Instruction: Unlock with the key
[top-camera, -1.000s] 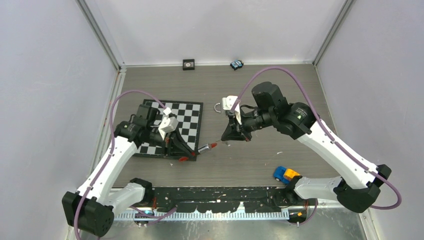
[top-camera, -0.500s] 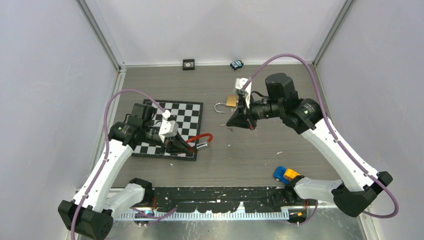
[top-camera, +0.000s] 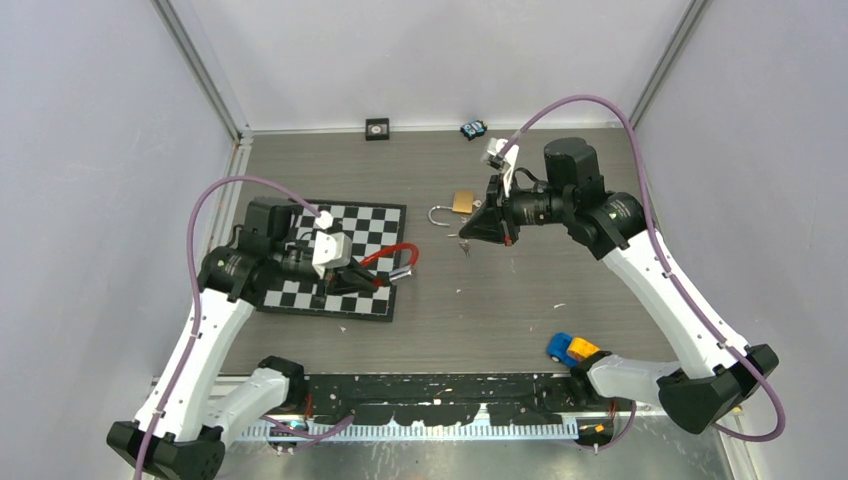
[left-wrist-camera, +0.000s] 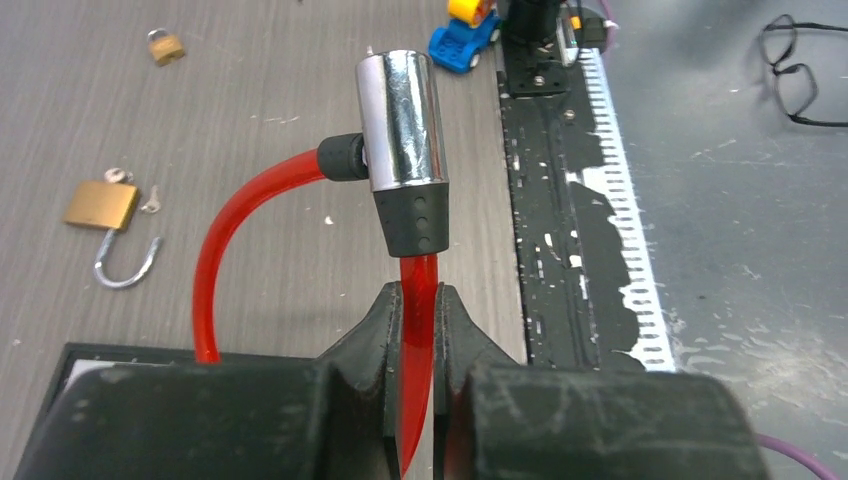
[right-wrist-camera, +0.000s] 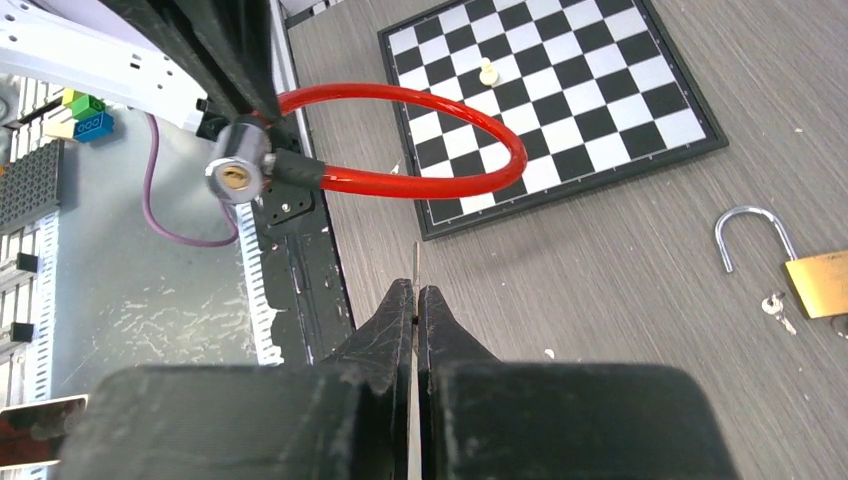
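Observation:
My left gripper holds the lock and should next tilt downward and bring it down partly onto the chessboard's near right corner and partly onto the bare tabletop (top-camera: 426, 319) beside it to let it go. That spot is empty.
A red cable lock (top-camera: 388, 254) with a chrome cylinder (left-wrist-camera: 402, 120) is held above the chessboard's near right corner. My left gripper (left-wrist-camera: 418, 300) is shut on its red cable just below the cylinder. In the right wrist view the cylinder's keyhole face (right-wrist-camera: 235, 177) points toward my right gripper (right-wrist-camera: 416, 292). That gripper is shut on the key (right-wrist-camera: 416, 265), a thin metal blade seen edge-on and sticking out past the fingertips. Key and keyhole are well apart. From above, the right gripper (top-camera: 468, 236) hovers right of the lock.
An open brass padlock (top-camera: 455, 206) with small keys (right-wrist-camera: 775, 305) lies on the table behind the right gripper. The chessboard (top-camera: 382, 228) carries a white pawn (right-wrist-camera: 487, 72). A toy car (top-camera: 570, 349) sits near the front edge. Small items (top-camera: 473, 129) lie by the back wall.
The left gripper lifted the cable lock, already in its grip, a little higher. The right gripper rose and drew back toward the brass padlock.

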